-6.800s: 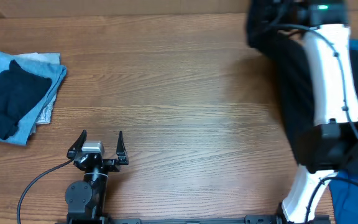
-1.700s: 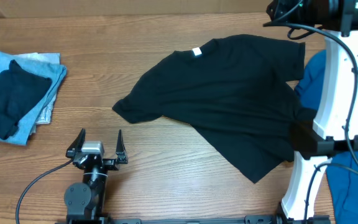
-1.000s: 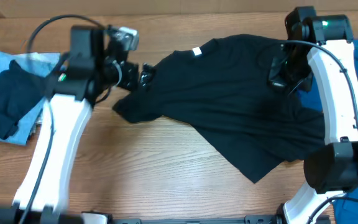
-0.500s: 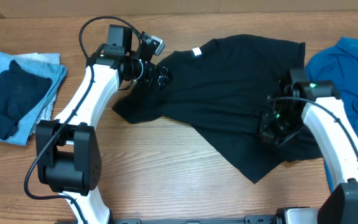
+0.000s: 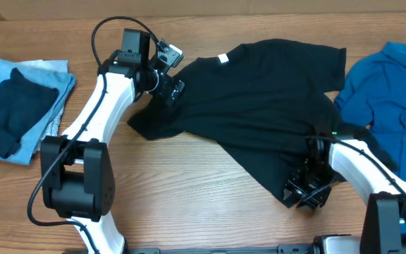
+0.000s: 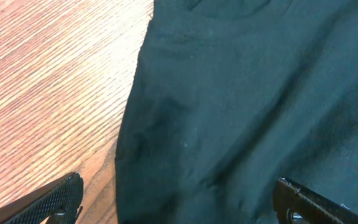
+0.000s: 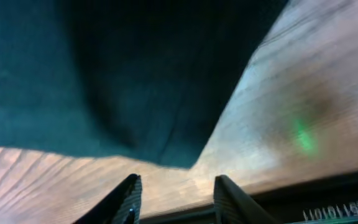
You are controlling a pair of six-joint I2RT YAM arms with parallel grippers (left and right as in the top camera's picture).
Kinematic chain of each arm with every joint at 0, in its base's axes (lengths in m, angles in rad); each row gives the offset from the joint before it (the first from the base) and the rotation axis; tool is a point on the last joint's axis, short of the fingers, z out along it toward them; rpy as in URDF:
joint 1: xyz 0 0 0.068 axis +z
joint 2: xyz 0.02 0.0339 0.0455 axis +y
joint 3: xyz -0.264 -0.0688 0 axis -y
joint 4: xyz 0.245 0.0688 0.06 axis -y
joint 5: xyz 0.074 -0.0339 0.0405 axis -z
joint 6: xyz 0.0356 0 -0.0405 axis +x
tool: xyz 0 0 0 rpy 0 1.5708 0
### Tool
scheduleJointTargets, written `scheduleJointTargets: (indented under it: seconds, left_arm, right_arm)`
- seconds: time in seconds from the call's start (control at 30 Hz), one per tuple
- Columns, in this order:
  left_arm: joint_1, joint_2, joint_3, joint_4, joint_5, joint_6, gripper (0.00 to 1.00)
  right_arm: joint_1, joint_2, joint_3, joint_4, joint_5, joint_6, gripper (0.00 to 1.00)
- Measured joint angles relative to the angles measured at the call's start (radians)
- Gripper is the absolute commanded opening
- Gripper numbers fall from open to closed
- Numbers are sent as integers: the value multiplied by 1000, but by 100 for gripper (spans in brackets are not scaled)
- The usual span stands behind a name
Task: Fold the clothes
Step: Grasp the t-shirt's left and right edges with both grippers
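Note:
Next, my left gripper moves down, back and toward the folded stack, onto the black shirt's edge beside bare wood, because its open fingers still hover above the cloth.
A black short-sleeved shirt (image 5: 259, 99) lies spread and rumpled across the table, its white neck label (image 5: 223, 58) at the far side. My left gripper (image 5: 175, 90) hovers over its left shoulder area. In the left wrist view this gripper (image 6: 179, 205) is wide open, with black cloth (image 6: 241, 93) and the shirt's edge between the fingers. My right gripper (image 5: 303, 195) is at the shirt's near corner. In the right wrist view it (image 7: 179, 199) is open and empty over bare wood, just short of the cloth's corner (image 7: 104, 74). A bright blue shirt (image 5: 393, 92) lies at the right.
A folded stack of light blue and dark clothes (image 5: 16, 106) sits at the far left. The wooden table (image 5: 189, 197) shows in front of the shirt. Its front edge (image 7: 291, 193) is close to the right gripper.
My right gripper has moved toward the front edge, from high over the far side of the table down to the shirt's near corner. My left gripper has moved out over the shirt.

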Motion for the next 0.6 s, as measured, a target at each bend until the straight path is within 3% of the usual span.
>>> scheduleJointTargets:
  seconds: [0.1,0.17,0.2,0.27,0.33,0.6]
  left_arm:
    - [10,0,0,1,-19,0,100]
    - [17,0,0,2,-47,0,100]
    - [21,0,0,0,-52,0,100]
    - [23,0,0,-3,-64,0,100]
    - [23,0,0,-7,-68,-16,100]
    - [91,2,5,-280,-213,-409,100]
  right_arm:
    - [0,0,-33,100,0,35,54]
    - [0,-1,-67,165,-1,54,53]
    - [0,-3,-76,176,-8,59,48]
    - [0,-16,-86,189,-15,72,22]
    - [0,-17,-91,202,-33,74,17]
    - [0,-17,-93,232,-63,32,14]
